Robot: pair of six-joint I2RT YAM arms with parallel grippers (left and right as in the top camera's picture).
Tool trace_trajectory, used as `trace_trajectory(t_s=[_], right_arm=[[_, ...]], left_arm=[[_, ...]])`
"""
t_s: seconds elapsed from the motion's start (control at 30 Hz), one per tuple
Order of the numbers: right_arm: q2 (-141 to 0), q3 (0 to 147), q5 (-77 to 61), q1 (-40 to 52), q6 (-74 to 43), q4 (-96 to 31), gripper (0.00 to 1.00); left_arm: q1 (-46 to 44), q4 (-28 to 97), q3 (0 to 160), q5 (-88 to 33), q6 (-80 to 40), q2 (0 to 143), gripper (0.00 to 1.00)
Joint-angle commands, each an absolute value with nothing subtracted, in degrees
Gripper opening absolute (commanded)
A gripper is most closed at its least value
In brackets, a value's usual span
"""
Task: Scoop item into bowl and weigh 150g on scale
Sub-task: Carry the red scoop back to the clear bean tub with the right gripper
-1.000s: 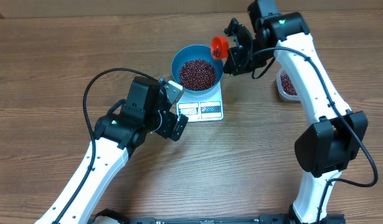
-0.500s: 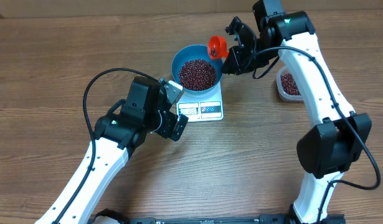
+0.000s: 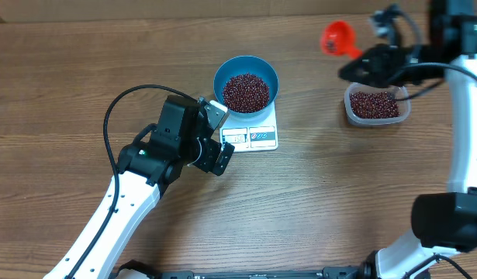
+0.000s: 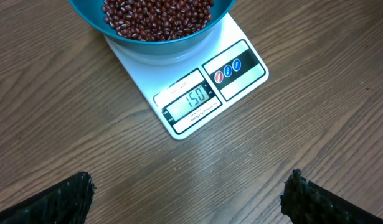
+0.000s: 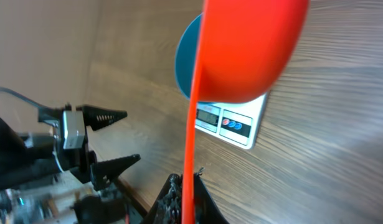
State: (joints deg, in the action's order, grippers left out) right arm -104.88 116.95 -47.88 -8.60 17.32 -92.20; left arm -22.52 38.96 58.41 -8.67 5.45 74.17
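Note:
The clear tub's beans lie below my right gripper, nearer my base. I need to bring my right gripper down and back to release the scoop (image 3: pixel 337 37) on them.
The blue bowl (image 3: pixel 246 71) stands on the white scale (image 3: pixel 263 136), filled with dark red-brown beans (image 3: pixel 246 91). In the left wrist view the scale (image 4: pixel 241 37) has a display that reads 150. My left gripper (image 3: pixel 222 135) is open at the scale's left front edge, its fingertips (image 4: pixel 84 186) wide apart over bare wood. My right gripper (image 3: pixel 368 62) is shut on the thin handle of a red scoop (image 3: pixel 337 37), right of the bowl and not yet over the clear tub. From the right wrist the scoop (image 5: pixel 247 50) shows its underside; its inside is hidden.
A clear plastic tub (image 3: pixel 349 102) with more beans (image 3: pixel 375 105) sits at the right, under the right arm. A black cable loops off the left arm (image 3: pixel 114 108). Bare wooden table lies between the scale and the tub.
The right arm has swung away from the bowl's right rim to the far right, carrying the red scoop toward the tub, still behind and left of it. The left arm, bowl and scale have not moved.

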Motion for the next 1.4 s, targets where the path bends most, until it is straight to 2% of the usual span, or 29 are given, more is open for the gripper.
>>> trace_trajectory(t_s=[0.0, 0.13, 0.27, 0.4, 0.63, 1.0, 1.2, 1.37], right_arm=[[-102.5, 118.5, -50.7, -15.4, 23.2, -96.4, 0.04], [-102.5, 116.5, -47.1, -20.5, 24.1, -96.8, 0.04], [-102.5, 111.6, -41.6, -21.2, 23.2, -94.2, 0.04], [-102.6, 105.2, -29.0, -21.2, 13.3, -86.9, 0.04], [-102.6, 95.3, -17.8, -20.0, 7.1, -78.6, 0.04], [-102.6, 94.0, 13.7, -5.1, -5.4, -78.5, 0.04], [-102.6, 94.0, 23.2, 0.2, -8.8, -79.1, 0.04], [-102.5, 94.0, 22.0, 1.2, -9.2, -78.7, 0.04]], left_arm=[[-22.9, 38.7, 58.2, -8.4, 5.1, 74.6, 1.00], [-22.9, 38.7, 58.2, -8.4, 5.1, 74.6, 1.00], [-22.9, 38.7, 58.2, -8.4, 5.1, 74.6, 1.00], [-22.9, 38.7, 58.2, -8.4, 5.1, 74.6, 0.99], [-22.9, 38.7, 58.2, -8.4, 5.1, 74.6, 1.00], [-22.9, 38.7, 58.2, -8.4, 5.1, 74.6, 0.99], [-22.9, 38.7, 58.2, -8.4, 5.1, 74.6, 1.00], [-22.9, 38.7, 58.2, -8.4, 5.1, 74.6, 0.99]])
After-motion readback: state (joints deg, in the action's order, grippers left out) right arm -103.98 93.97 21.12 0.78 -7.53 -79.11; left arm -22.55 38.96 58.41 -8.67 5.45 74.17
